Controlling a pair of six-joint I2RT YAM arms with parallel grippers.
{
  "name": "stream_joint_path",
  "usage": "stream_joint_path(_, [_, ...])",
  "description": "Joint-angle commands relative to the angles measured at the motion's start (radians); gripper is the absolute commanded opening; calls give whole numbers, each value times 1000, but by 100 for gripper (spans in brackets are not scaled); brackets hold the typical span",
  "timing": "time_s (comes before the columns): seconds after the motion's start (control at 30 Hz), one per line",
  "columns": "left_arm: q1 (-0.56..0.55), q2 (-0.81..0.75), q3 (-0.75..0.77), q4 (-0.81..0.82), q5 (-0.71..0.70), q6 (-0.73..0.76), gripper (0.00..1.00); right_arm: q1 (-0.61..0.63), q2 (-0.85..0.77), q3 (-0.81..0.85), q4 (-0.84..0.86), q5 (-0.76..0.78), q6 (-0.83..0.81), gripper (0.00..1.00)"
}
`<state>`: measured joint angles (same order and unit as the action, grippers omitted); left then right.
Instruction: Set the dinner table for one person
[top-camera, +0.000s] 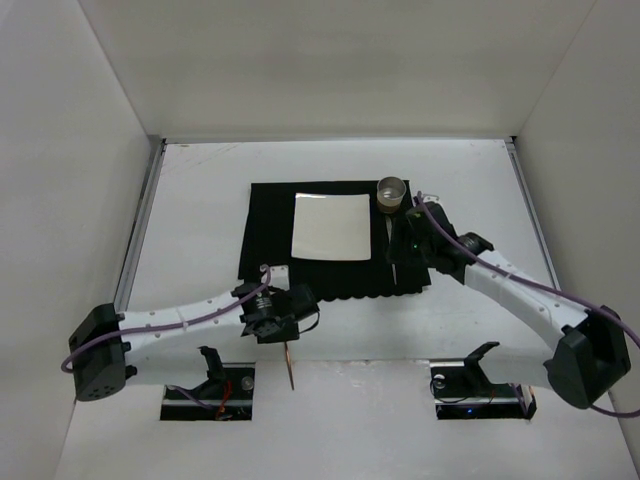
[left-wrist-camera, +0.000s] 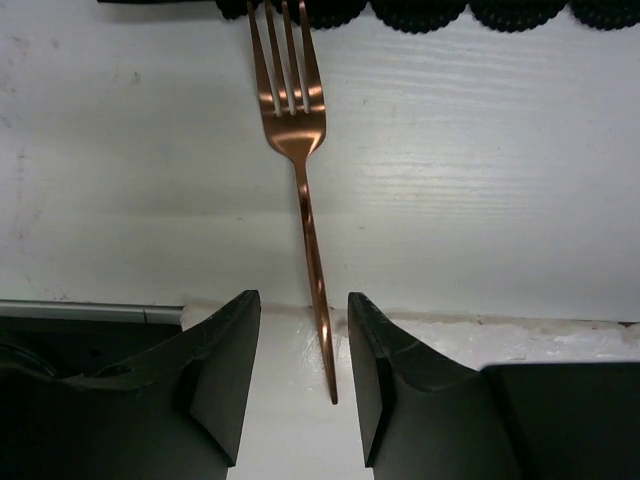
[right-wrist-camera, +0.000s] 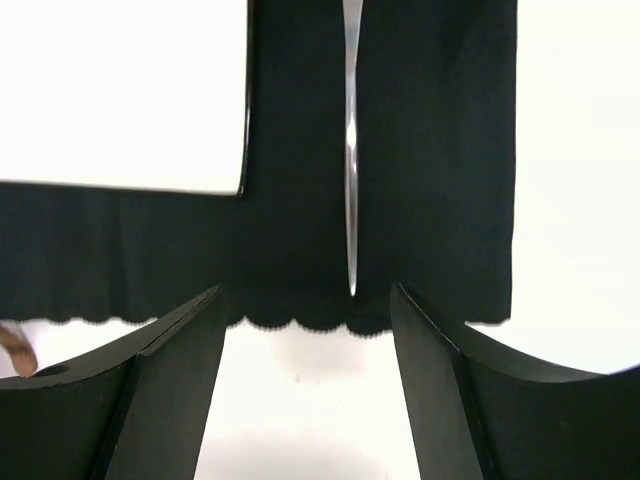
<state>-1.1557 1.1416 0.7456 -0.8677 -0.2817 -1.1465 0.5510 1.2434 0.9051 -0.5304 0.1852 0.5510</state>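
Observation:
I will next lower my left gripper's fingers around the copper fork's handle (top-camera: 288, 357) (left-wrist-camera: 318, 295) and close them, because the handle already runs between them.
On the white dinner table (top-camera: 200, 200) lies a black scallop-edged placemat (top-camera: 270, 230) with a square white plate (top-camera: 332, 226) on it. A copper fork (left-wrist-camera: 291, 110) lies flat on the table with its tines toward the placemat's near edge. My left gripper (left-wrist-camera: 303, 297) is open astride the fork's handle end, with a gap on both sides. In the top view the fork (top-camera: 289, 366) pokes out from under that gripper (top-camera: 283, 322). My right gripper (right-wrist-camera: 306, 290) is open over the placemat's near right edge. A silver knife (right-wrist-camera: 351, 170) lies on the cloth ahead of it, untouched.
A small metal cup (top-camera: 391, 192) stands at the placemat's far right corner, just beyond the right gripper (top-camera: 405, 255). Metal rails run along the table's sides, and white walls close it in. The fork's handle crosses a step at the table's near edge.

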Motion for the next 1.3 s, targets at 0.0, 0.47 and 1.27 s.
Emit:
stream_joint_path(0.0, [-46, 12, -14, -14, 99, -142, 38, 22, -71, -41, 9, 10, 40, 71])
stream_joint_path(0.47, [-129, 121, -54, 38, 24, -266, 30, 59, -191, -136, 21, -59, 46, 67])
stream_joint_path(1.27, [-120, 103, -123, 108, 22, -260, 3, 59, -248, -163, 21, -75, 47, 65])
